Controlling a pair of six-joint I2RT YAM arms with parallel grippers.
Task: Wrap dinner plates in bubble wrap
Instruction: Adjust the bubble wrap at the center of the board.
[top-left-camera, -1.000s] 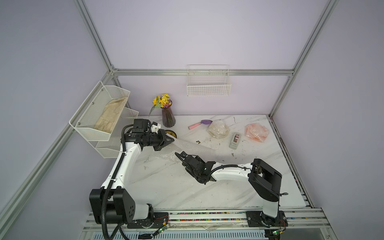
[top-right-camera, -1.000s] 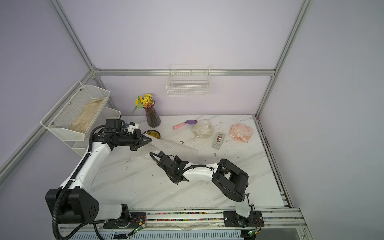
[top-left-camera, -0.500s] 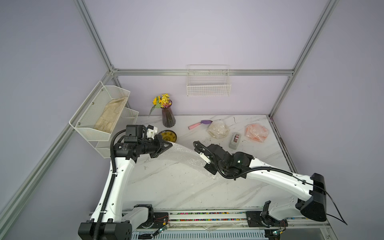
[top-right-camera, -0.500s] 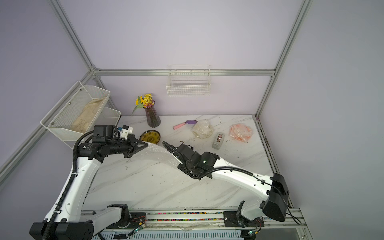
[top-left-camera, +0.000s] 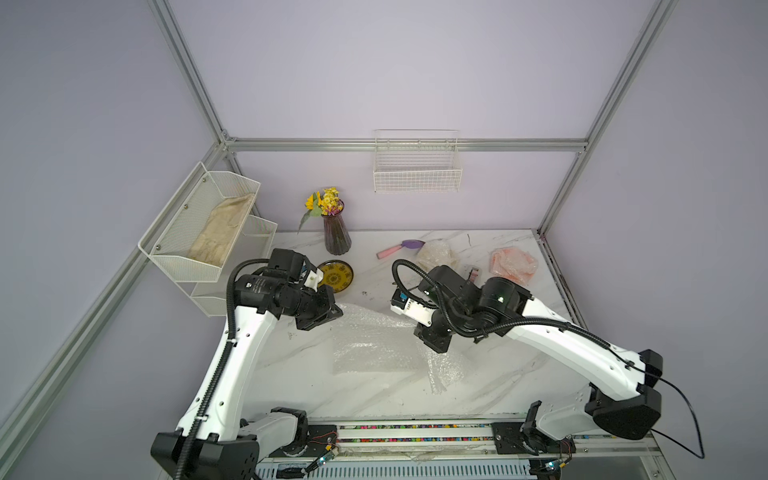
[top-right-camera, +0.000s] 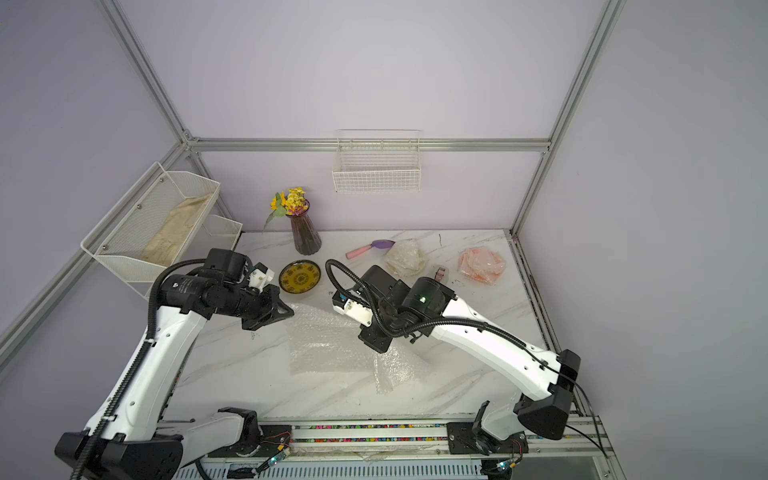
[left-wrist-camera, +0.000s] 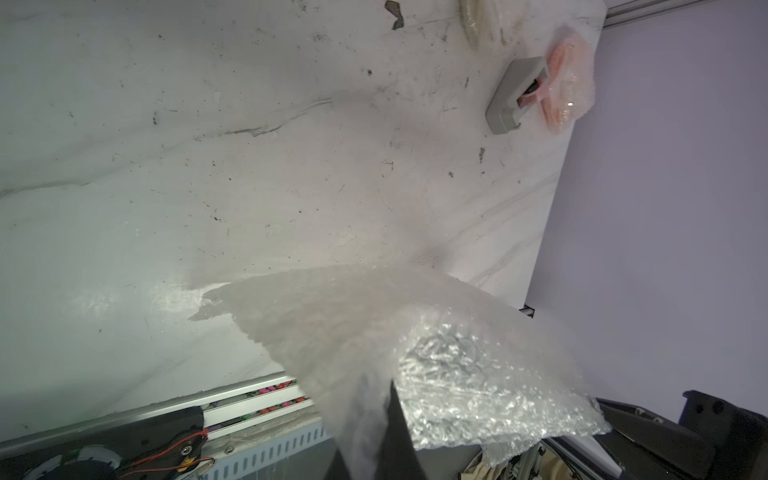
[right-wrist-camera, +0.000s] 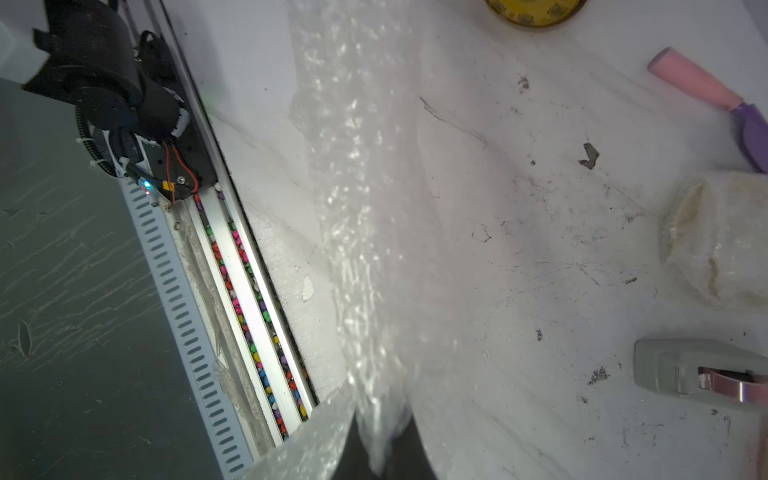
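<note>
The bubble wrap is hanging above the table. I will move my right gripper outward and down to the bare tabletop (right-wrist-camera: 625, 313) next to the grey tape dispenser, then let go.
A translucent bubble wrap sheet (top-left-camera: 374, 345) (top-right-camera: 332, 345) hangs over the middle of the table, held up by two corners. My left gripper (top-left-camera: 332, 316) (top-right-camera: 289, 311) (left-wrist-camera: 376, 436) is shut on its left corner (left-wrist-camera: 415, 332). My right gripper (top-left-camera: 434, 345) (top-right-camera: 376, 345) (right-wrist-camera: 382, 449) is shut on its right edge (right-wrist-camera: 361, 208). The yellow patterned dinner plate (top-left-camera: 336, 277) (top-right-camera: 300, 276) (right-wrist-camera: 536, 10) lies bare behind the left gripper. A cream plate (top-left-camera: 436, 255) (top-right-camera: 405, 257) and an orange plate (top-left-camera: 513, 266) (top-right-camera: 482, 264) sit in wrap at the back right.
A grey tape dispenser (top-left-camera: 473, 274) (left-wrist-camera: 513, 97) (right-wrist-camera: 685, 370) lies between the two wrapped plates. A flower vase (top-left-camera: 336, 232) and a pink-handled purple tool (top-left-camera: 399, 248) stand at the back. A wire rack (top-left-camera: 203, 224) holding beige cloth hangs left; a wall basket (top-left-camera: 417, 166) hangs behind.
My right gripper has shut on the bubble wrap and moved right and up. The left arm has pulled back toward the front, so the sheet now spans between both grippers.
</note>
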